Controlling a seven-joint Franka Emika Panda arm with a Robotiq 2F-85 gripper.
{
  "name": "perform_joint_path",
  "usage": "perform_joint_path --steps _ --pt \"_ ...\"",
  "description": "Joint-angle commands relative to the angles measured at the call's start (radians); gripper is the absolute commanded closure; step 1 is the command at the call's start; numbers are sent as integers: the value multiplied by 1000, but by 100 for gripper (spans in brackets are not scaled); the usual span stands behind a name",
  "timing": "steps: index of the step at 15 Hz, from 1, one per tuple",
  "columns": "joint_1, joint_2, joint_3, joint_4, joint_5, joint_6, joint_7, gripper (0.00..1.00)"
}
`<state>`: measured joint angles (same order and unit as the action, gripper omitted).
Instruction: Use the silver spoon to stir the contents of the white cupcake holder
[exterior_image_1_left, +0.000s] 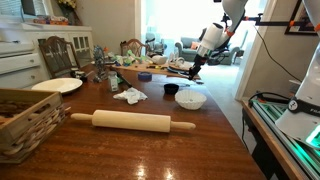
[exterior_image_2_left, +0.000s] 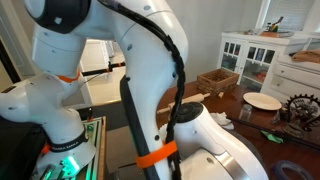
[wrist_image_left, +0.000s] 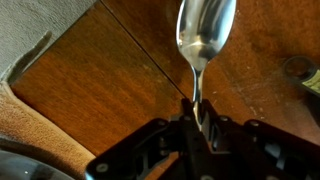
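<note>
My gripper should next lower the silver spoon toward the bare wood behind the cups, as clear table lies under the spoon's bowl to rest it on.
The white cupcake holder (exterior_image_1_left: 190, 99) is a small round white cup on the wooden table (exterior_image_1_left: 150, 150), to the right of a smaller dark cup (exterior_image_1_left: 171, 89). My gripper (exterior_image_1_left: 194, 68) hangs above and just behind these cups. In the wrist view the gripper (wrist_image_left: 195, 118) is shut on the handle of the silver spoon (wrist_image_left: 205, 30). The spoon's bowl points away from the jaws, over bare wood. The cupcake holder does not show in the wrist view. The robot's body hides it in an exterior view.
A wooden rolling pin (exterior_image_1_left: 132, 121) lies across the table's middle. A wicker basket (exterior_image_1_left: 25, 122) stands at the near left and also shows in an exterior view (exterior_image_2_left: 218, 80). A flat white plate (exterior_image_1_left: 57, 85), a crumpled white napkin (exterior_image_1_left: 130, 95) and clutter sit further back.
</note>
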<state>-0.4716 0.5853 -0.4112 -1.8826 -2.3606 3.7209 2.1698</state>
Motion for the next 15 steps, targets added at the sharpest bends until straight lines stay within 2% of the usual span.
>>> perform_joint_path --steps 1,3,4,5,10,11,15 --pt "57 97 -73 73 85 74 3 97" --pt "65 130 -91 93 130 91 1 97" --pt "38 137 -55 113 93 85 46 97" --pt "77 157 -107 111 148 102 5 97" --pt "107 198 -146 143 175 141 20 97" --pt "116 199 -154 147 173 148 24 68" --pt "177 150 -190 121 147 148 34 38"
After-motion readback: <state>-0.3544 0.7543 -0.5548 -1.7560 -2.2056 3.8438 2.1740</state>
